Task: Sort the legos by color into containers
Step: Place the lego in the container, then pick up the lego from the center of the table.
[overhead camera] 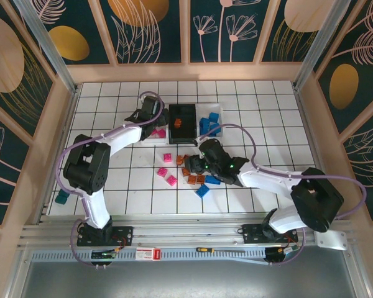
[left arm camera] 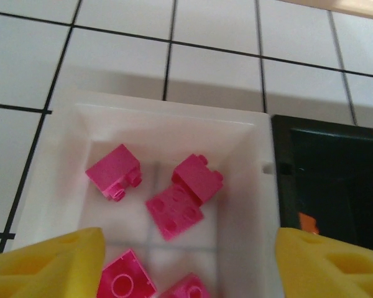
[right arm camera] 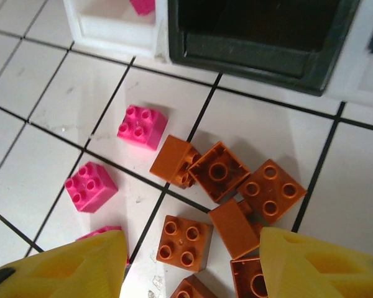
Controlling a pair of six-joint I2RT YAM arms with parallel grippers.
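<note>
I need to lower my right gripper outward next and close it on the orange lego [overhead camera: 179, 159] just to the right of the outermost loose pink lego, at the orange cluster's edge.
My left gripper [left arm camera: 189, 273] hangs open over the left white container [left arm camera: 245, 186], its yellow fingers [left arm camera: 46, 264] wide apart with nothing between them. Several pink legos [left arm camera: 174, 210] lie loose inside that bin. The black container [overhead camera: 181, 123] stands beside it with an orange lego [left arm camera: 308, 222] in it, and the right white container [overhead camera: 219, 115] holds blue legos [overhead camera: 209, 126]. My right gripper [right arm camera: 193, 267] is open low over a cluster of orange legos [right arm camera: 184, 242], holding nothing. Pink legos [right arm camera: 142, 126] lie just to its left on the tiles.
Two blue bricks [overhead camera: 208, 185] lie near the right gripper [overhead camera: 196, 162], and three pink ones [overhead camera: 167, 169] sit on the tiles left of it. A teal object [overhead camera: 62, 197] lies by the left wall. Wooden walls enclose the tiled table.
</note>
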